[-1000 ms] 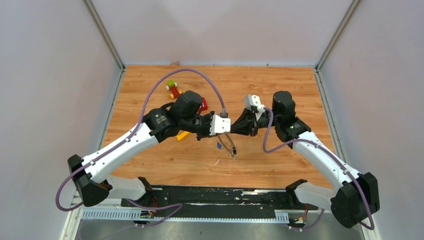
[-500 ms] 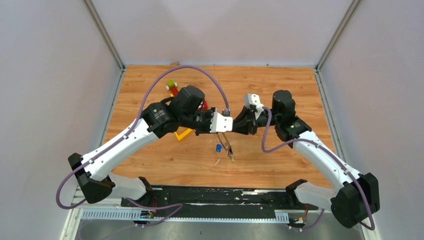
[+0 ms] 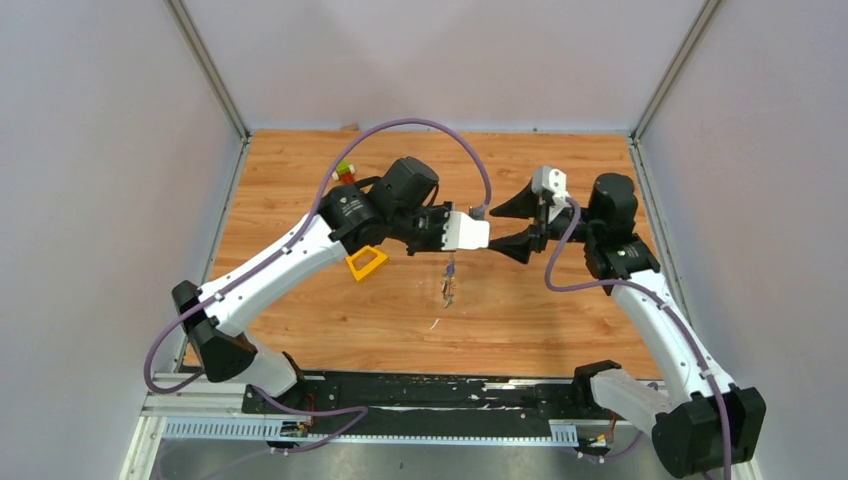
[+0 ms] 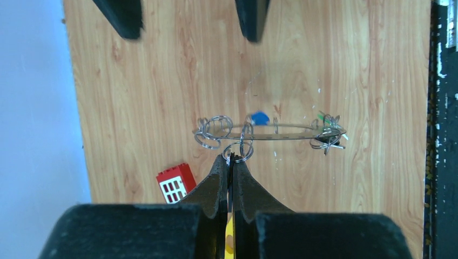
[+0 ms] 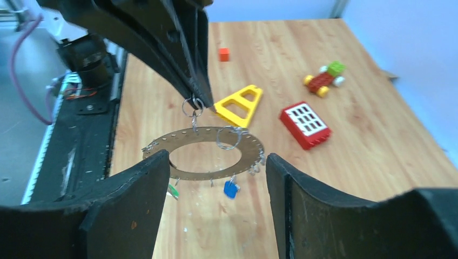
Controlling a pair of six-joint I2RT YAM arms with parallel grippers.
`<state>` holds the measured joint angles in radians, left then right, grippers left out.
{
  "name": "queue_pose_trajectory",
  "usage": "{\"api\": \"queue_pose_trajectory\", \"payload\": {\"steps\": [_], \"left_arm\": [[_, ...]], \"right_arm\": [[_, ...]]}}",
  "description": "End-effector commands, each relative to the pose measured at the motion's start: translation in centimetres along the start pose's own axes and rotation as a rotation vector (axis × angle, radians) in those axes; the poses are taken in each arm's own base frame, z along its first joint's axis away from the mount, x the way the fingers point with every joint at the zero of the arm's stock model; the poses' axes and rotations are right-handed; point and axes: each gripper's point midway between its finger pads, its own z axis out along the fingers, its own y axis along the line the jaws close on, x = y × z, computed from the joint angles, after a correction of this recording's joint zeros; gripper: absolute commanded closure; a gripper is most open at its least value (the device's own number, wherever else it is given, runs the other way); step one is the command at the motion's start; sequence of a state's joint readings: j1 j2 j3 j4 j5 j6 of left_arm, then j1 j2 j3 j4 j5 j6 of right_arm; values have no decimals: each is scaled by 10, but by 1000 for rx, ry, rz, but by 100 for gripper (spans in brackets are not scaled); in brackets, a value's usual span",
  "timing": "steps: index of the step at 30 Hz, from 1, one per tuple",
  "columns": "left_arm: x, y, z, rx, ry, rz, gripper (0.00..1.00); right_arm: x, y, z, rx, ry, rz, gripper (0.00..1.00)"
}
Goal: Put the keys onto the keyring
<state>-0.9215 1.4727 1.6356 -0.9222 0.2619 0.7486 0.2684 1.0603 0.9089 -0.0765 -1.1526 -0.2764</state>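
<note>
The keyring is still hanging above the table, so my left gripper needs to go down toward the bare wood [image 3: 424, 283] [image 4: 270, 177] beside the yellow triangular block and let go there.
The keyring [image 5: 249, 149], a flat grey ring with a wide hole, hangs above the table from a small wire loop [image 4: 238, 152]. My left gripper [image 4: 231, 159] is shut on that loop, and the left wrist view shows the ring edge-on [image 4: 281, 131]. A blue key [image 5: 231, 189] and a green key [image 5: 173, 191] dangle under the rim, with a dark key cluster [image 4: 326, 139] at one end. My right gripper [image 5: 216, 160] is open and faces the ring, apart from it. From above, the left gripper [image 3: 450, 255] and right gripper [image 3: 500, 228] are tip to tip, with the keyring [image 3: 449, 288] below.
A yellow triangular block [image 3: 366, 262] lies under the left forearm. A red window brick [image 5: 305, 125], a small toy car [image 5: 324, 78] and an orange block [image 5: 223, 54] lie on the wooden table [image 3: 560, 320]. The black base rail [image 3: 420, 390] runs along the near edge.
My right gripper has opened and drawn back to the right. The left arm has carried the hanging keyring right and farther from the bases, uncovering the yellow block.
</note>
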Motion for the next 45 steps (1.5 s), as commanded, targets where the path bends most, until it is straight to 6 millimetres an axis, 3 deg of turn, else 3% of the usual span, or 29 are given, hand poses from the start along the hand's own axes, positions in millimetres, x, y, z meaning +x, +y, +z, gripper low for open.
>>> {"api": "queue_pose_trajectory", "payload": {"steps": [1, 8, 13, 16, 19, 23, 27, 30, 40, 45], "left_arm": [[-15, 25, 14, -66, -29, 6, 100], [-34, 58, 63, -67, -55, -52, 100], [-66, 81, 85, -79, -184, -110, 100], [-67, 83, 99, -64, -211, -185, 100], [-37, 78, 114, -62, -176, -274, 100], [24, 72, 127, -103, -83, -374, 100], [91, 42, 140, -69, 111, -411, 100], [124, 17, 145, -19, 234, -423, 100], [187, -20, 131, 15, 488, -437, 100], [208, -45, 126, 74, 579, -464, 100]], "right_arm": [[-35, -3, -28, 78, -32, -77, 34], [-27, -20, -51, 263, 56, -37, 33], [-15, -52, -81, 496, 107, 45, 33], [-6, -65, -97, 572, 112, 101, 33], [-1, -71, -110, 602, 106, 139, 33], [5, -72, -113, 592, 100, 167, 33], [9, -72, -111, 577, 95, 182, 33], [11, -71, -110, 566, 92, 189, 33], [10, -67, -109, 549, 86, 187, 33], [11, -67, -108, 543, 84, 188, 33]]}}
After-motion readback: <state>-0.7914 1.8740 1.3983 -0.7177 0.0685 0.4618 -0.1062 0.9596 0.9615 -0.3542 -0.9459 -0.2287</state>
